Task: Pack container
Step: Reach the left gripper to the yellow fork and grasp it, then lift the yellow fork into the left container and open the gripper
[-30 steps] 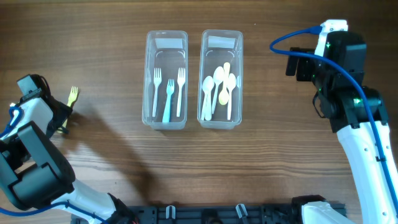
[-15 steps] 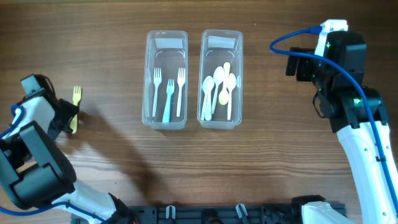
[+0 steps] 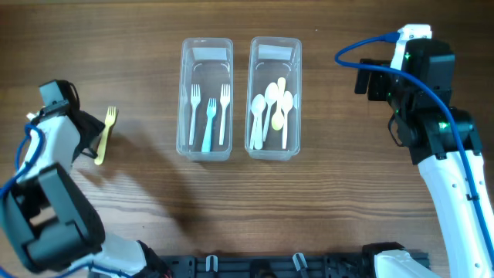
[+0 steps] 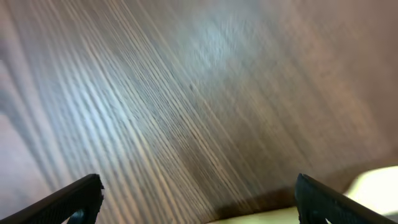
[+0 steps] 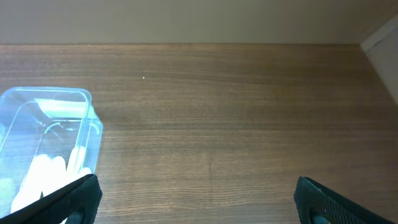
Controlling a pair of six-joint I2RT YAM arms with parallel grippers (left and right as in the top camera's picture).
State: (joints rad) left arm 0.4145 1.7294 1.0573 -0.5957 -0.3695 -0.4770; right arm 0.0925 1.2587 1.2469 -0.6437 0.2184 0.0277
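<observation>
I need to raise and turn my left gripper, shift right in the overhead view and descend over the fork's handle, since it lies on that side of the gripper's fingers.
A yellow fork lies on the wooden table at the left, just right of my left gripper. In the left wrist view the jaws stand wide apart, and a yellow strip of the fork shows between them at the bottom edge. The left clear container holds three forks. The right clear container holds several pale spoons and also shows in the right wrist view. My right gripper is open and empty, above bare table right of the containers.
The right arm hangs over the table's right side. A black rail runs along the front edge. The wall edge shows behind the table in the right wrist view.
My left arm has moved right and a little forward, towards the containers. The yellow fork has shifted right with it. The right arm has not moved.
</observation>
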